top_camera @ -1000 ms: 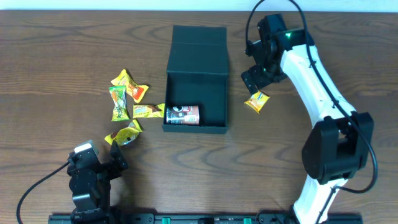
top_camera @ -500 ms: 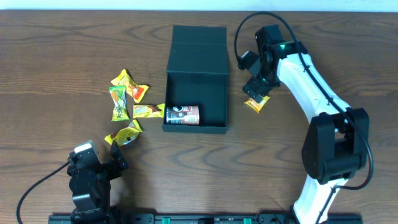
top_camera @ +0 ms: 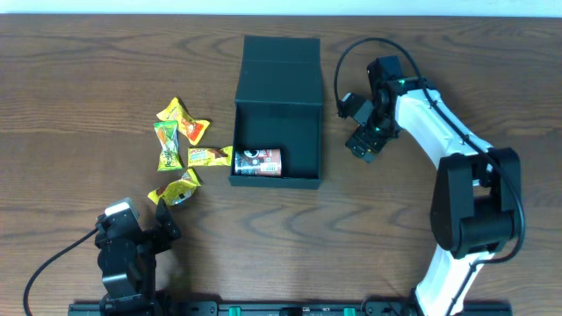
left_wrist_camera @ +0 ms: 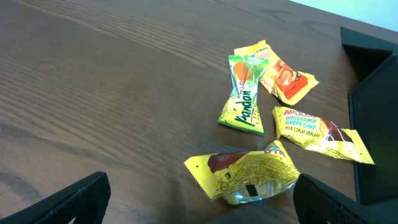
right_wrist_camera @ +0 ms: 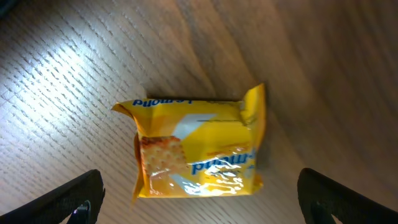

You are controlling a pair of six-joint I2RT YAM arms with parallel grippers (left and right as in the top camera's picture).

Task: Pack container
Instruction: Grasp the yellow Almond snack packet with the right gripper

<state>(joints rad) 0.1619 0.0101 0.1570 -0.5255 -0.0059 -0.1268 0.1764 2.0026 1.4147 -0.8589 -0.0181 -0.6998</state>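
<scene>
The packet lies flat below, already framed by the open fingers; my right gripper lowers around the side edges of the yellow cracker packet (right_wrist_camera: 196,149) and closes next.
The dark teal container (top_camera: 303,132) stands open at the table's middle, its flap lid laid back. A red-topped can (top_camera: 257,161) lies inside at the front left. My right gripper (top_camera: 364,145) is open, just right of the container, directly above a yellow cracker packet (right_wrist_camera: 196,149) lying flat on the table between its fingers (right_wrist_camera: 199,196). The arm hides that packet in the overhead view. My left gripper (top_camera: 162,226) is open and empty at the front left, its fingers (left_wrist_camera: 199,208) just short of a yellow packet (left_wrist_camera: 245,177).
Several more snack packets lie left of the container: a green one (left_wrist_camera: 242,99), an orange-yellow one (left_wrist_camera: 280,68) and a yellow-blue one (left_wrist_camera: 317,134) against the container's left wall. In the overhead view they cluster around the green packet (top_camera: 167,145).
My right gripper has swung in over the yellow cracker packet, which showed beside it earlier and is now covered in the overhead view. The left arm has not moved.
</scene>
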